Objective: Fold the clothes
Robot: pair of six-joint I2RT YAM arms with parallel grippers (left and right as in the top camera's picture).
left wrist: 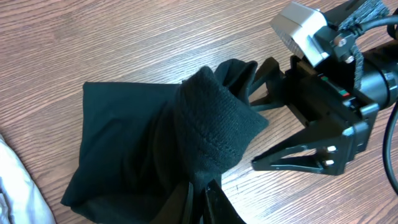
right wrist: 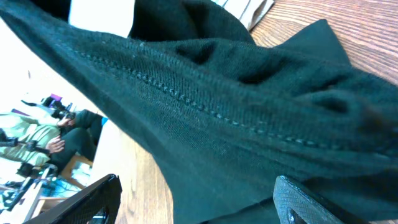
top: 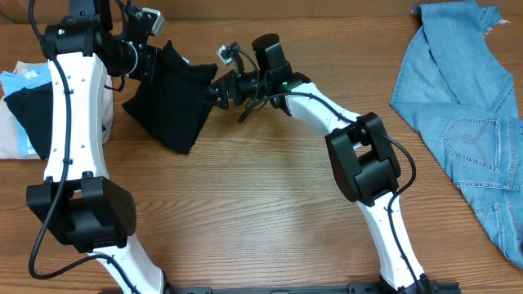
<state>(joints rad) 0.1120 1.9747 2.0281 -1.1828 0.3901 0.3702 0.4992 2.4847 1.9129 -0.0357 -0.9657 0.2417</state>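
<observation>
My left gripper moves down to the resting part of the black T-shirt (top: pixel 174 102) (left wrist: pixel 127 149) below it next and releases the fold, since the fold hangs above the table.
The clothes, a black T-shirt (top: pixel 174 102), hang as a bunched bundle from my left gripper (top: pixel 158 59), with the lower edge resting on the wooden table (top: pixel 261 196). In the left wrist view the left gripper (left wrist: pixel 202 202) is shut on a fold of the black fabric (left wrist: pixel 143 137), and a hemmed edge (left wrist: pixel 214 124) stands up in front of it. My right gripper (top: pixel 212 88) is at the bundle's right edge, open. In the right wrist view its fingers (right wrist: pixel 308 202) stand wide apart, with a stitched hem of the shirt (right wrist: pixel 217 106) stretched just ahead of them.
Light-blue denim jeans (top: pixel 466 106) lie spread at the far right. A pile of folded garments (top: pixel 18 114), a black one on top of pale ones, sits at the left edge, partly behind the left arm. The right arm (top: pixel 359 155) crosses the middle of the table.
</observation>
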